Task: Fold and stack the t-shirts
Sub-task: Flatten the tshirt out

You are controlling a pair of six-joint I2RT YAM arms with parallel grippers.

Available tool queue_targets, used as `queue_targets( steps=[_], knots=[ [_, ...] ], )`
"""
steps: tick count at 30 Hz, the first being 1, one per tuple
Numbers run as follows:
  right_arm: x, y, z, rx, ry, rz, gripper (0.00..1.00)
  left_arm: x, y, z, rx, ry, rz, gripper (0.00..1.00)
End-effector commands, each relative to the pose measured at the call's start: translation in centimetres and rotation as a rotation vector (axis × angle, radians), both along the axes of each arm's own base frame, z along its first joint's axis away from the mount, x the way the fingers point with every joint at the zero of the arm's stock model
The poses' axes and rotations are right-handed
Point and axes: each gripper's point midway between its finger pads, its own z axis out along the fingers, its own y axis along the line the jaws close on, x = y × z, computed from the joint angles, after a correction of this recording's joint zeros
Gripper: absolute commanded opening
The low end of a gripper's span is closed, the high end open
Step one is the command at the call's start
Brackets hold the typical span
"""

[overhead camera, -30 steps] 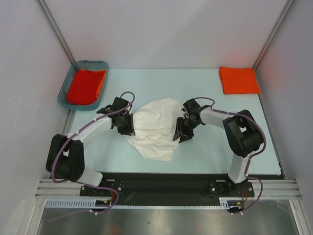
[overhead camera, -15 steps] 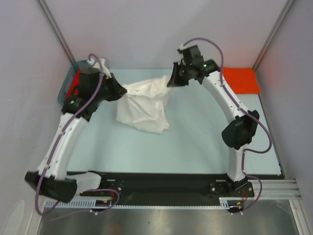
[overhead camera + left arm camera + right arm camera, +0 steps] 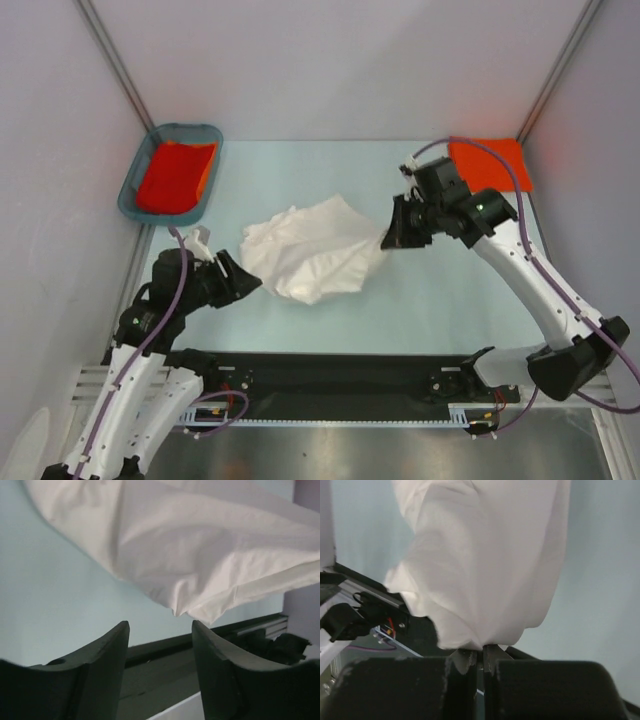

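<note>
I need to move my right gripper down and back toward the base bar next and let go of the shirt's edge on the bare table below it, because the shirt is crumpled.
The white t-shirt point(image 3: 315, 255) lies crumpled in the middle of the table; no print shows. My right gripper point(image 3: 388, 240) is shut on its right edge and holds that edge up; the cloth point(image 3: 485, 565) hangs from the closed jaws in the right wrist view. My left gripper point(image 3: 243, 283) is open and empty, raised at the near left, just left of the shirt's near corner point(image 3: 200, 615). An orange-red shirt point(image 3: 175, 175) lies in the teal basket point(image 3: 128, 195) at the far left. A folded orange-red shirt point(image 3: 490, 163) lies at the far right corner.
The black base rail point(image 3: 330, 375) runs along the near edge. Grey walls and metal frame posts point(image 3: 115, 60) close in the left, right and back sides.
Both arms have risen. The left gripper let go of the white shirt and drew back to the near left. The right gripper still holds it, now higher and right.
</note>
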Motion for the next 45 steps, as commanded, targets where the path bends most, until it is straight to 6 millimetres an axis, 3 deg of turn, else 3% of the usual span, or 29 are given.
queue_targets(
  steps=[1, 4, 5, 6, 7, 9, 10, 11, 12, 13, 14, 15, 16, 17, 18, 19, 20, 22, 23, 24, 26, 27, 29, 33, 41, 45],
  knots=[
    [-1.3, -2.7, -1.8, 0.001, 0.034, -0.092, 0.00, -2.1, 0.1, -1.6, 0.010, 0.102, -0.030, 0.60],
    [-3.4, -4.7, -3.5, 0.003, 0.109, -0.113, 0.00, -0.8, -0.1, 0.5, 0.038, 0.051, -0.057, 0.76],
    [-3.7, -4.7, -4.1, 0.013, 0.129, -0.110, 0.00, 0.1, -0.6, 1.5, 0.035, 0.014, -0.084, 0.77],
    [-4.4, -4.8, -5.4, 0.010, 0.174, -0.115, 0.00, 1.1, -1.3, 1.0, 0.053, 0.046, -0.122, 0.79],
    [-4.9, -4.8, -5.9, 0.028, 0.214, -0.131, 0.00, 2.0, -1.9, 2.3, 0.048, 0.021, -0.145, 0.82],
    [-6.1, -4.6, -7.6, 0.045, 0.298, -0.139, 0.07, 3.6, -4.0, 2.9, 0.064, 0.000, -0.223, 0.82],
    [-7.9, -4.6, -9.9, 0.062, 0.419, -0.157, 0.09, 5.5, -5.4, 3.1, 0.091, 0.011, -0.251, 0.83],
    [-8.6, -4.7, -10.9, 0.082, 0.472, -0.179, 0.09, 6.0, -7.1, 3.0, 0.133, -0.002, -0.296, 0.83],
    [-9.5, -4.7, -12.1, 0.112, 0.524, -0.194, 0.14, 6.8, -8.2, 2.9, 0.159, -0.009, -0.338, 0.83],
    [-10.3, -4.7, -11.9, 0.186, 0.536, -0.205, 0.25, 9.0, -10.1, 1.9, 0.185, 0.040, -0.368, 0.82],
    [-10.5, -5.8, -14.0, 0.214, 0.586, -0.298, 0.44, 9.3, -12.1, 1.5, 0.197, 0.051, -0.422, 0.78],
    [-10.4, -6.4, -14.4, 0.235, 0.582, -0.340, 0.55, 10.2, -13.4, 0.8, 0.234, 0.054, -0.465, 0.74],
    [-10.2, -7.1, -14.4, 0.255, 0.554, -0.371, 0.64, 11.5, -15.1, 2.2, 0.246, 0.007, -0.486, 0.71],
    [-10.3, -7.8, -15.1, 0.257, 0.563, -0.411, 0.72, 12.2, -17.4, -0.9, 0.300, 0.060, -0.536, 0.70],
    [-9.4, -9.0, -15.2, 0.274, 0.551, -0.482, 0.77, 13.0, -18.3, -1.4, 0.349, 0.045, -0.547, 0.69],
    [-8.9, -9.6, -15.3, 0.270, 0.539, -0.515, 0.78, 13.9, -19.9, -0.1, 0.351, -0.005, -0.558, 0.69],
    [-8.4, -10.3, -15.1, 0.265, 0.529, -0.544, 0.79, 13.9, -22.1, -2.4, 0.380, 0.019, -0.597, 0.69],
    [-7.1, -12.3, -15.0, 0.258, 0.490, -0.617, 0.79, 14.9, -25.1, -2.1, 0.377, -0.048, -0.606, 0.72],
    [-6.8, -12.7, -14.9, 0.252, 0.480, -0.624, 0.79, 14.0, -27.0, -2.4, 0.383, -0.066, -0.646, 0.72],
    [-6.0, -13.1, -14.4, 0.236, 0.456, -0.621, 0.79, 14.0, -28.2, -4.5, 0.414, -0.049, -0.666, 0.73],
    [-5.6, -13.9, -14.2, 0.193, 0.450, -0.643, 0.78, 13.9, -30.1, -4.5, 0.437, -0.063, -0.673, 0.74],
    [-5.4, -14.1, -14.1, 0.181, 0.438, -0.642, 0.77, 13.6, -31.0, -5.9, 0.435, -0.033, -0.694, 0.73],
    [-5.7, -15.3, -14.4, 0.104, 0.433, -0.657, 0.75, 12.5, -32.2, -5.4, 0.428, -0.045, -0.733, 0.71],
    [-7.3, -16.4, -15.0, 0.045, 0.459, -0.705, 0.74, 9.8, -33.3, -5.4, 0.454, -0.072, -0.807, 0.77],
    [-8.6, -15.3, -15.1, 0.118, 0.497, -0.697, 0.75, 3.1, -32.5, -9.9, 0.539, 0.028, -0.983, 0.84],
    [-9.2, -15.2, -15.2, 0.118, 0.491, -0.687, 0.75, 2.1, -32.2, -11.3, 0.585, 0.041, -1.006, 0.85]
  ],
)
